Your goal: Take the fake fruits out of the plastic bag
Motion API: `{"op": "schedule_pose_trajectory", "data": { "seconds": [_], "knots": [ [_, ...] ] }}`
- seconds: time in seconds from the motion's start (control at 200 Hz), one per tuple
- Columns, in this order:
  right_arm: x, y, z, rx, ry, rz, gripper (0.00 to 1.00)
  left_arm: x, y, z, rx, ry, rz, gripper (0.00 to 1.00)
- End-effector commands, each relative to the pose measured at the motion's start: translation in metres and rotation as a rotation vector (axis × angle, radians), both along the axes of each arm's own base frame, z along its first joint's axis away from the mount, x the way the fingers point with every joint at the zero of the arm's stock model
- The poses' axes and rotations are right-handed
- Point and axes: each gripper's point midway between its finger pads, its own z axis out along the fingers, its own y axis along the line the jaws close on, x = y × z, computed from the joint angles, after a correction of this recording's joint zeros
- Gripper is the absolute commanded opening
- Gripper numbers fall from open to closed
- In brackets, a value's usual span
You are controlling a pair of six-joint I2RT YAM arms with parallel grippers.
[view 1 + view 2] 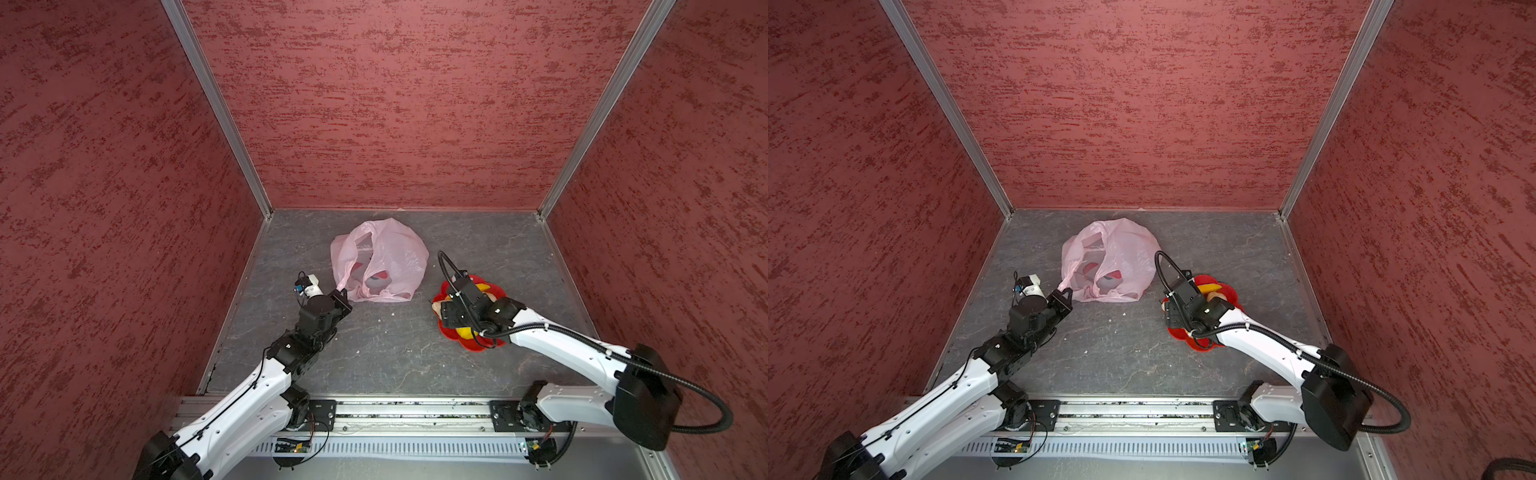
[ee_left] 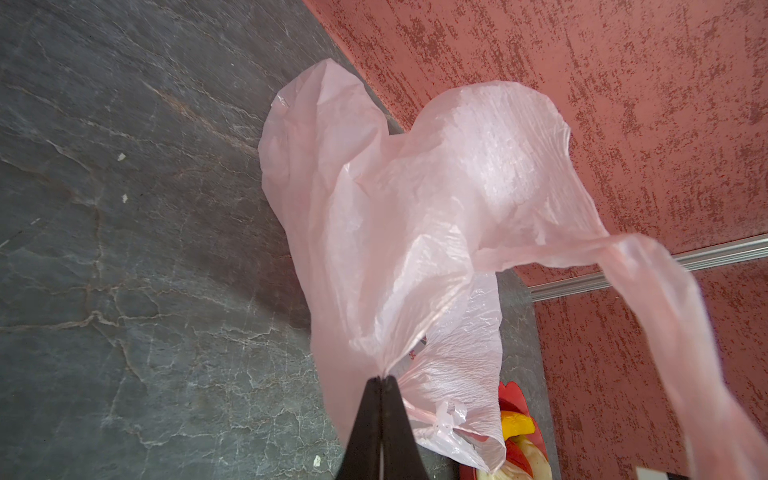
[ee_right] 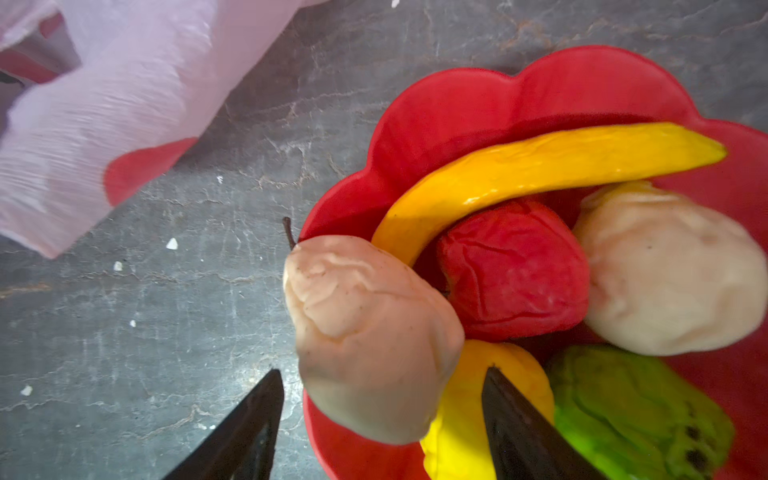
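I will next move my left gripper outward toward the floor before the back wall (image 1: 425,219) and release the bag's gathered edge, because the fruits are lying on the red plate (image 1: 469,345).
The pale-pink plastic bag (image 1: 386,257) (image 1: 1117,257) lies crumpled at the back middle of the floor, and red print shows through it. My left gripper (image 2: 381,378) (image 1: 343,291) is shut on a gathered edge of the bag (image 2: 415,208). Several fake fruits lie on a red flower-shaped plate (image 3: 478,104) (image 1: 469,345): a banana (image 3: 540,166), a red ball (image 3: 511,270), a beige ball (image 3: 665,270), a beige pear (image 3: 365,332), a yellow one (image 3: 469,407) and a green one (image 3: 631,411). My right gripper (image 3: 383,370) hovers open over the plate; the pear sits between its fingers, which stand apart from it.
The dark stone-patterned floor (image 1: 374,353) is boxed in by red walls on three sides. A metal rail (image 1: 415,415) with both arm bases runs along the front. Small white crumbs dot the floor. The bag's edge (image 3: 104,104) lies close to the plate.
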Motion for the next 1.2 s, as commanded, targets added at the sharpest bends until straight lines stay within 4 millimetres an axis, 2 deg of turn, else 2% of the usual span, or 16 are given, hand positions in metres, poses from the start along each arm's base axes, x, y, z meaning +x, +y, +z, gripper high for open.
{"op": "schedule_pose_trajectory", "data": {
  "seconds": [0.0, 0.235, 0.516, 0.726, 0.922, 1.052, 1.137, 1.197],
  "knots": [
    [0.01, -0.002, 0.035, 0.054, -0.08, -0.047, 0.78, 0.003, -0.005, 0.002, -0.007, -0.011, -0.017, 0.02],
    [0.015, -0.018, 0.061, 0.045, -0.149, -0.093, 0.8, 0.014, -0.011, 0.001, -0.004, -0.014, -0.028, 0.02],
    [0.022, -0.031, 0.071, 0.053, -0.179, -0.125, 0.8, 0.044, -0.019, 0.003, 0.029, -0.032, -0.028, 0.02],
    [0.023, -0.031, 0.07, 0.084, -0.188, -0.138, 0.81, 0.073, -0.032, -0.001, 0.024, -0.026, -0.061, 0.03],
    [0.025, -0.031, 0.068, 0.087, -0.187, -0.144, 0.81, 0.094, -0.054, -0.005, 0.016, -0.013, -0.127, 0.15],
    [0.029, -0.03, 0.072, 0.099, -0.2, -0.147, 0.82, 0.101, -0.062, -0.008, 0.017, -0.006, -0.148, 0.23],
    [0.03, -0.028, 0.073, 0.106, -0.202, -0.141, 0.83, 0.103, -0.064, -0.007, 0.017, -0.005, -0.158, 0.33],
    [0.031, -0.028, 0.072, 0.105, -0.201, -0.139, 0.83, 0.102, -0.065, -0.005, 0.019, -0.002, -0.166, 0.45]
  ]
}}
